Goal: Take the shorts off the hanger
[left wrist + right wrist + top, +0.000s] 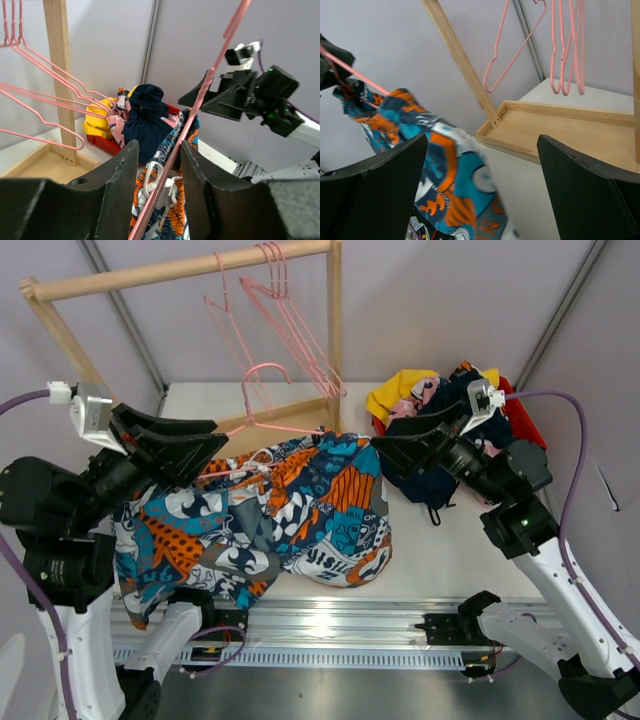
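Next, my right gripper moves down, open, toward the left in the top view, around the shorts' far edge, as the shorts hang beside one of its fingers.
The blue-orange-white patterned shorts (290, 505) hang from a pink hanger (265, 366) over the table's front. My left gripper (218, 437) holds that hanger up at its left end. In the left wrist view the pink wire (172, 150) runs between the half-closed fingers (117, 175), with the waistband and white drawstring (160, 187) just below. My right gripper (385, 452) hangs wide open at the shorts' right edge and holds nothing. In the right wrist view the shorts (445, 165) lie beside its left finger (380, 175).
A wooden rack (180, 275) with spare pink hangers (285, 310) stands at the back. A red bin (520, 410) at the back right holds a pile of yellow, navy and pink shorts (435, 390). The rack's wooden base (560, 125) lies ahead of my right gripper.
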{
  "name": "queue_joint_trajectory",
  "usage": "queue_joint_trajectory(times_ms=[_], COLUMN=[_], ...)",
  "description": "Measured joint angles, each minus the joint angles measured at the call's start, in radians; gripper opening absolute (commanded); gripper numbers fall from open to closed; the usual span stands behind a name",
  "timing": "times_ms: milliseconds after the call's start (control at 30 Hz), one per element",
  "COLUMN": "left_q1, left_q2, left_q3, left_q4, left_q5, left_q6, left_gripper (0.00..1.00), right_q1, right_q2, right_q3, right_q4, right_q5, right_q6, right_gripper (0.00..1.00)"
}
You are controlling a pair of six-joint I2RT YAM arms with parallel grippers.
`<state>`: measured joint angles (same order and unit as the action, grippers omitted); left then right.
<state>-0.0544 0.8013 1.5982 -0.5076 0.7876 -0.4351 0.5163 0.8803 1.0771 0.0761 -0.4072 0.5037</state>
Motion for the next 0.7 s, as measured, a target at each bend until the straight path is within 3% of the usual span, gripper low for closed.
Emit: queue_joint_trajectory(times_ms=[400,700], left_q1=[0.0,0.0], left_q2=[0.043,0.076], left_q3=[-0.084,-0.029], left_q4=[0.029,0.078], left_q5=[-0.034,-0.016], left_q6=[-0.003,-0.036], left_gripper=[0.0,0.0], right_q1=[0.0,0.02], right_q2=[-0.03,0.067], right_q3=[-0.006,-0.171], right_q4=[0.026,0.179], right_q5=[-0.022,-0.073], right_q6=[0.011,0.081], right_gripper=[0.99,1.0])
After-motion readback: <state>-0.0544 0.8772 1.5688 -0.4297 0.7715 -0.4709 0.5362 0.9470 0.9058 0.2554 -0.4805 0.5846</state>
